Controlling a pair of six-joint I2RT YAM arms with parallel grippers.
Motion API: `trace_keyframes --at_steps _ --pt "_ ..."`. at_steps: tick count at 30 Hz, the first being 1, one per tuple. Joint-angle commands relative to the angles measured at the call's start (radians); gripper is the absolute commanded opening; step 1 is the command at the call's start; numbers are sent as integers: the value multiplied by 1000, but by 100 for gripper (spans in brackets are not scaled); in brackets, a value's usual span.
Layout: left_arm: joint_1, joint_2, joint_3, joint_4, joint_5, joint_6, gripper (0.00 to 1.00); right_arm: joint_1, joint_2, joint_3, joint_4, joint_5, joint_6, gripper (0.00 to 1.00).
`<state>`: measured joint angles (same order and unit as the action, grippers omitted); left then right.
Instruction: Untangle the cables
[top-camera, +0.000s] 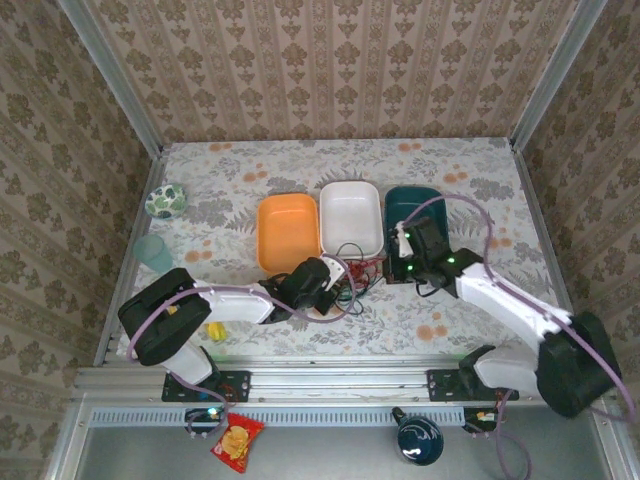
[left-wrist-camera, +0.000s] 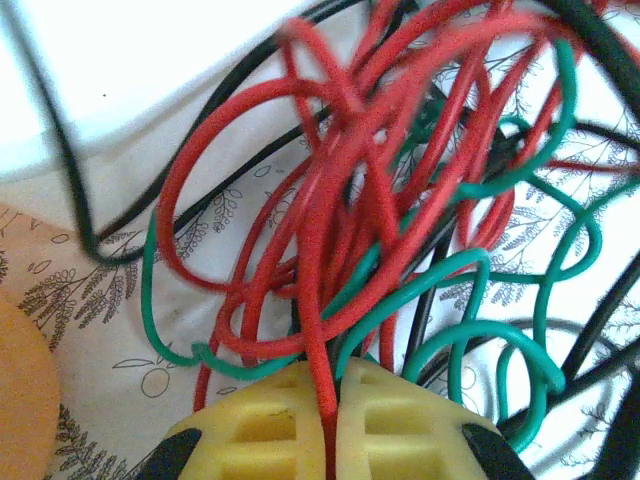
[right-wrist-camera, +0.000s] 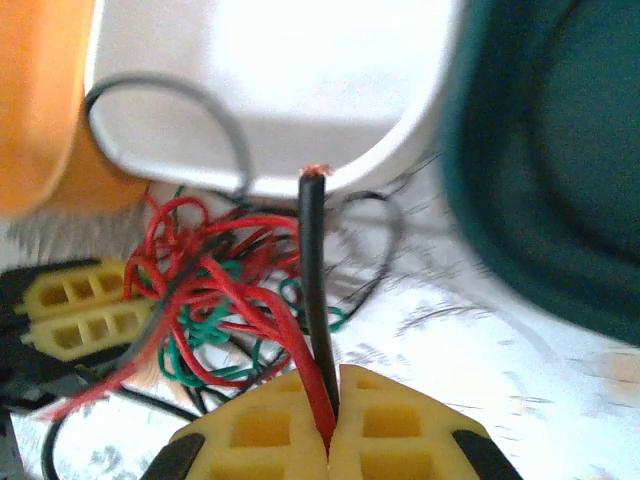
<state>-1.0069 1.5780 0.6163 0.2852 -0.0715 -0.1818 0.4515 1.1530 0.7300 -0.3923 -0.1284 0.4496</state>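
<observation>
The red cable still runs into the loops, so my right gripper will pull it away from the tangle onto open table next and then let it go.
The cables lie in one tangle (top-camera: 356, 270) in front of the bins, between my two grippers. My left gripper (left-wrist-camera: 331, 402) is shut on a red cable (left-wrist-camera: 318, 250) at the tangle's edge. Green loops (left-wrist-camera: 470, 270) and a black strand (left-wrist-camera: 72, 170) weave through the red ones. My right gripper (right-wrist-camera: 330, 418) is shut on a red cable (right-wrist-camera: 292, 335) and a black cable (right-wrist-camera: 316, 260) together. The black cable's cut end stands straight up from the jaws. The left gripper's yellow fingers (right-wrist-camera: 80, 310) show beyond the tangle in the right wrist view.
Three bins stand in a row just behind the tangle: orange (top-camera: 288, 232), white (top-camera: 351, 200) and dark teal (top-camera: 400, 200). At the far left are a pale cup (top-camera: 154, 252) and a green patterned bowl (top-camera: 165, 201). A small yellow object (top-camera: 215, 331) lies by the left arm.
</observation>
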Motion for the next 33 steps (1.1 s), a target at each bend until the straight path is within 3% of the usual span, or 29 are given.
trace_keyframes --at_steps 1,9,12,17,21,25,30,31,33 --pt "8 47 -33 -123 -23 -16 0 -27 -113 4 -113 312 43 0" --pt "10 73 -26 -111 -21 -15 0 -58 -274 51 -205 635 97 0" --pt "9 73 -32 -108 -23 -19 0 -96 -314 65 -212 697 107 0" --pt "9 68 -44 -105 -24 -25 0 -189 -345 74 -192 619 92 0" --pt "10 63 -50 -100 -19 -27 0 -189 -361 35 -206 551 108 0" --pt "9 62 -50 -94 -20 -25 0 -122 -440 -43 -305 614 225 0" --pt "9 68 -47 -95 -16 -20 0 -118 -520 -142 -494 677 494 0" --pt "9 70 -46 -97 -16 -18 0 -120 -521 -168 -490 655 528 4" --pt "10 71 -41 -101 -13 -16 0 -120 -509 -212 -434 596 550 36"
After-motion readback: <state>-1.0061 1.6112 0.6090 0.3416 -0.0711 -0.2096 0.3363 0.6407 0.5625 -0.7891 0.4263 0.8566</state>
